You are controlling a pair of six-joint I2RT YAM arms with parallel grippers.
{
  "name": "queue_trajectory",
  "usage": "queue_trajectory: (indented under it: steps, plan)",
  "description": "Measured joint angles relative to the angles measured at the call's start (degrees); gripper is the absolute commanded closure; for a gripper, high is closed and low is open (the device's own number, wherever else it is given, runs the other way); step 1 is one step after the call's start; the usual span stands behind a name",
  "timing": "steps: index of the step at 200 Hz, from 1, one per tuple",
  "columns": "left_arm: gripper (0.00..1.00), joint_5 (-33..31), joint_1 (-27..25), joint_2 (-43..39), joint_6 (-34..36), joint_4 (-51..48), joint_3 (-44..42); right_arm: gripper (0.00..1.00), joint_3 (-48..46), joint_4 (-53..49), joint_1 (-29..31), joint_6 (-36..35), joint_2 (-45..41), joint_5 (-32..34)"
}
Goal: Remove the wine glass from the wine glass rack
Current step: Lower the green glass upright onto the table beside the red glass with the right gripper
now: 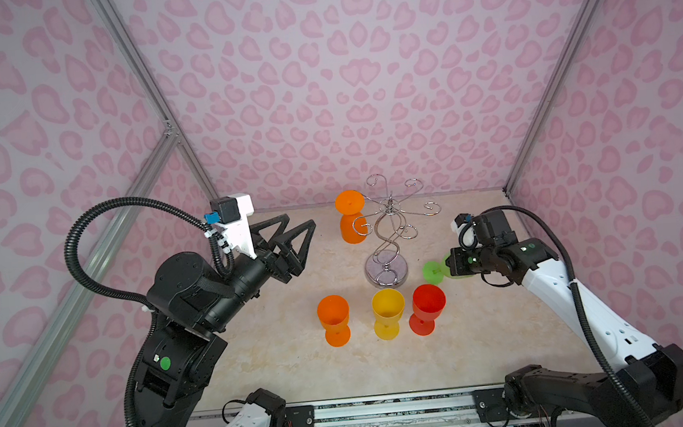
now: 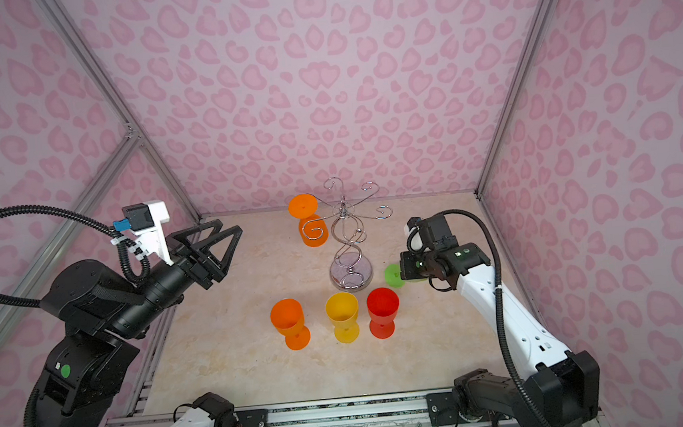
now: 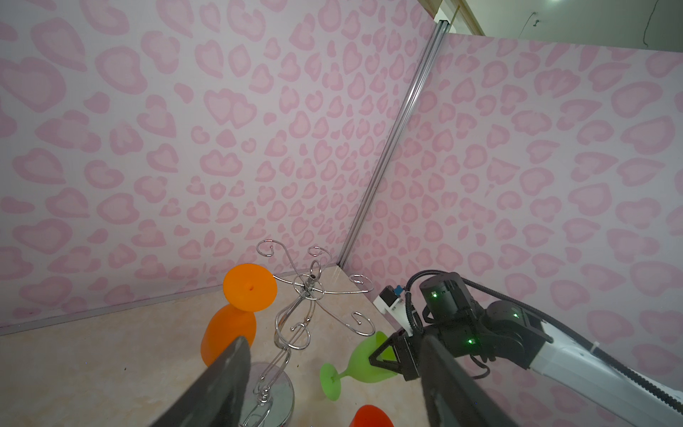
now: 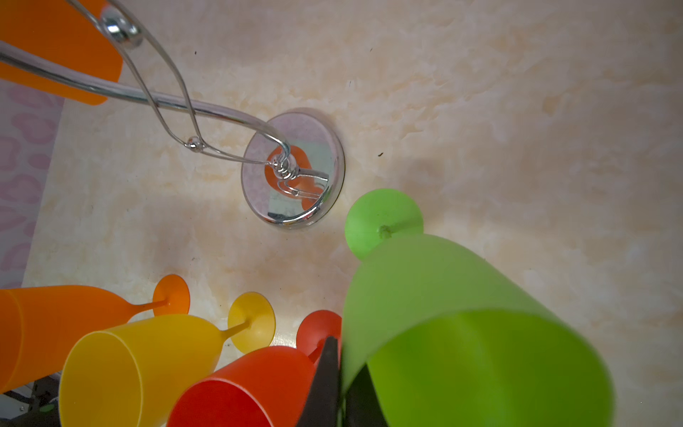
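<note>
The right gripper lowers the tilted glass foot-first toward the rack [image 2: 348,239] onto the bare tabletop [image 2: 403,292] beside the red glass next and releases the tilted glass's rim.
The chrome wine glass rack [image 1: 387,236] [image 2: 348,239] [image 3: 295,325] stands mid-table on its round base [image 4: 294,168]. An orange wine glass [image 1: 350,218] [image 2: 309,221] [image 3: 236,318] hangs upside down from one of its left arms. My right gripper [image 1: 449,265] [image 3: 384,355] [image 4: 345,373] is shut on the rim of a green wine glass [image 1: 433,272] [image 2: 394,276] [image 3: 354,364] [image 4: 443,314]. That glass is tilted on its side, its foot close to the right of the rack's base. My left gripper [image 1: 301,222] [image 2: 230,226] [image 3: 332,340] is open and empty, raised left of the rack.
Three glasses stand upright in a row in front of the rack: orange [image 1: 333,315], yellow [image 1: 388,309] and red [image 1: 428,303]. Pink patterned walls close the back and both sides. A metal rail [image 1: 388,411] runs along the front edge.
</note>
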Motion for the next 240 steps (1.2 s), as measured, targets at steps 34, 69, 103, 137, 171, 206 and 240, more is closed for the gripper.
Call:
queue_trajectory:
  steps: [34, 69, 103, 137, 171, 206, 240]
  plan:
    - [0.26, 0.00, 0.00, -0.63, 0.00, -0.15, -0.81, 1.00, 1.31, -1.75, 1.55, -1.60, 2.84, 2.82]
    - [0.26, -0.02, 0.00, -1.11, 0.00, -0.20, -1.38, 1.00, 2.32, -2.80, 2.58, -2.56, 5.33, 4.13]
    - [0.26, -0.02, 0.00, -1.11, -0.02, -0.26, -1.73, 1.00, 3.02, -2.91, 3.56, -2.99, 7.43, 4.20]
    - [0.26, -0.02, 0.00, -1.31, 0.00, -0.35, -1.99, 0.93, 4.48, -3.52, 4.04, -3.37, 8.83, 5.14]
    - [0.26, 0.00, 0.00, -1.51, 0.00, -0.35, -2.40, 0.81, 5.86, -4.00, 4.44, -3.80, 9.84, 5.18]
    - [0.26, -0.02, 0.04, -1.62, -0.02, -0.37, -2.97, 0.74, 6.80, -4.09, 4.55, -4.02, 10.12, 5.18]
    - [0.26, -0.17, 0.04, -1.95, -0.04, -0.37, -3.67, 0.68, 7.76, -4.13, 4.59, -4.13, 10.01, 5.18]
